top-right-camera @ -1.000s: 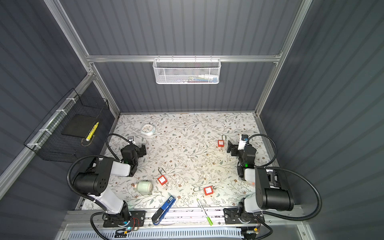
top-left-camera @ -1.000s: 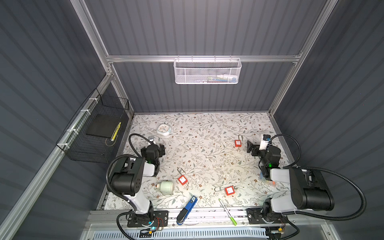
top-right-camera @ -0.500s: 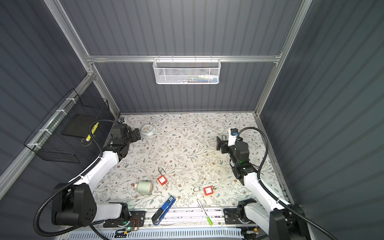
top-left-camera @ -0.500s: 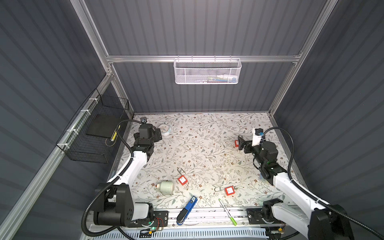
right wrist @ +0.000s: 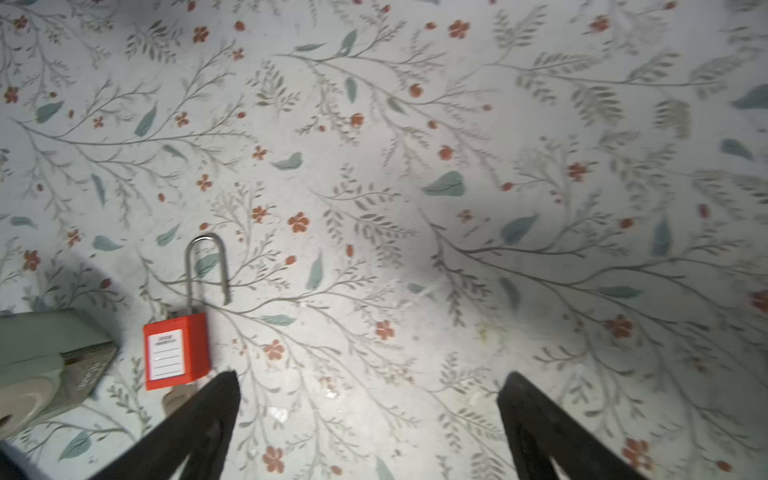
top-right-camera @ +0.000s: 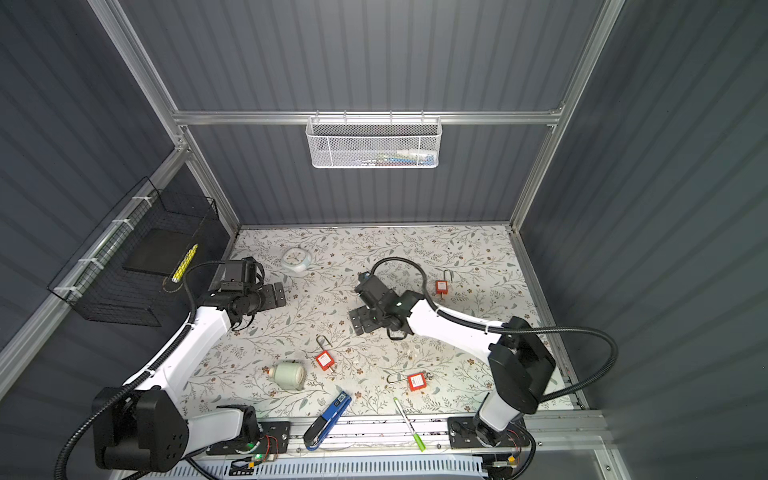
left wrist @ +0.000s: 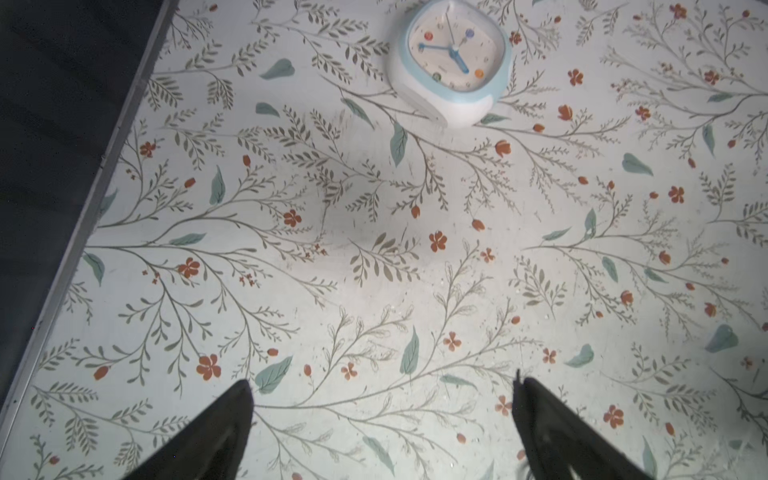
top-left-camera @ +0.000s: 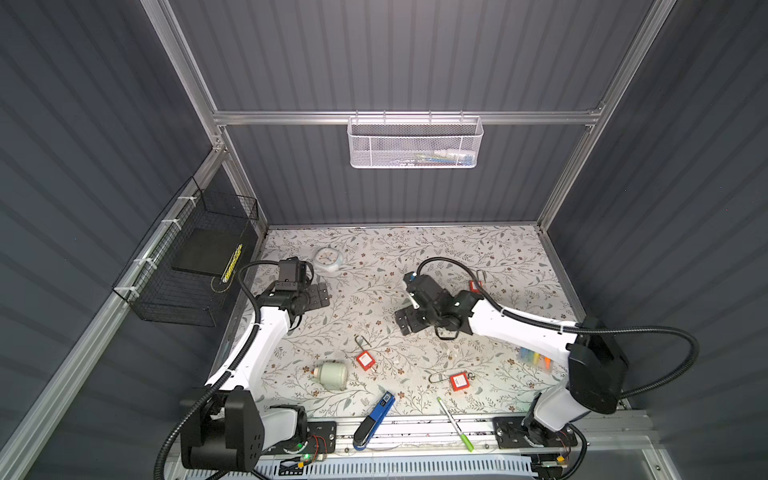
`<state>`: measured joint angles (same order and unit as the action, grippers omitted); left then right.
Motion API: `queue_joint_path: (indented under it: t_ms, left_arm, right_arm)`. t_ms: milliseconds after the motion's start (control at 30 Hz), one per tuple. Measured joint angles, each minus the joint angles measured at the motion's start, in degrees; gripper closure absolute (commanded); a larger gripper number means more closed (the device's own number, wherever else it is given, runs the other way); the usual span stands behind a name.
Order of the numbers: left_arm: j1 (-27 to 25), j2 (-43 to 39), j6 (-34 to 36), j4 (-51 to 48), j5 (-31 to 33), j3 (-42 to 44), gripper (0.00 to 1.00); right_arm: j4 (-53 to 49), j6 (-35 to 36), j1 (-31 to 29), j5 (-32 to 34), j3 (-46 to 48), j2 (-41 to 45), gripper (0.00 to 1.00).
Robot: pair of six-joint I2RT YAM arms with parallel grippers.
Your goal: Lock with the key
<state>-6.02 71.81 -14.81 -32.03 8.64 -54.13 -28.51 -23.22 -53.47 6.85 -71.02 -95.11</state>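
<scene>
The robot's right gripper will move back and down onto the first padlock's red body (top-left-camera: 365,360) (right wrist: 176,350) beside the pale green cylinder, because that padlock's steel shackle is swung open.
Three red padlocks lie on the floral table. One padlock (top-left-camera: 365,360) (top-right-camera: 325,360) (right wrist: 176,351) is at the front middle, its steel shackle (right wrist: 206,266) swung open. A small dull piece (right wrist: 176,399) sticks out of its bottom end; whether it is the key I cannot tell. A second padlock (top-left-camera: 459,380) lies front right, a third padlock (top-left-camera: 475,285) further back. My right gripper (top-left-camera: 409,322) (right wrist: 368,407) hovers open and empty over the middle, behind the first padlock. My left gripper (top-left-camera: 318,295) (left wrist: 382,415) is open and empty at the back left.
A white-and-blue clock (top-left-camera: 328,258) (left wrist: 453,58) lies beyond my left gripper. A pale green cylinder (top-left-camera: 331,375) (right wrist: 41,365) lies beside the first padlock. A blue tool (top-left-camera: 374,419) and a green pen (top-left-camera: 455,424) rest at the front edge. A black wire basket (top-left-camera: 195,266) hangs left, a white mesh basket (top-left-camera: 415,143) on the back wall.
Both arms have unfolded from their tucked poses. The right gripper has swung from the right side to the middle of the table. The left gripper moved to the back left, then slightly inward.
</scene>
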Motion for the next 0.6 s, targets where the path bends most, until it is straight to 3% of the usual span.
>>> queue_joint_path:
  t_ms: [300,600]
  left_arm:
    - [0.0,2.4,-1.1,-4.6,-4.7,-5.8,0.0]
    - [0.0,2.2,-3.7,-8.5,-10.9,-7.8,0.0]
  right_arm:
    - [-11.3,0.4,-12.2,-3.8,-16.9,-14.6,0.04]
    - [-13.4,4.4,-13.8,-4.9,-19.2,-20.2,0.08]
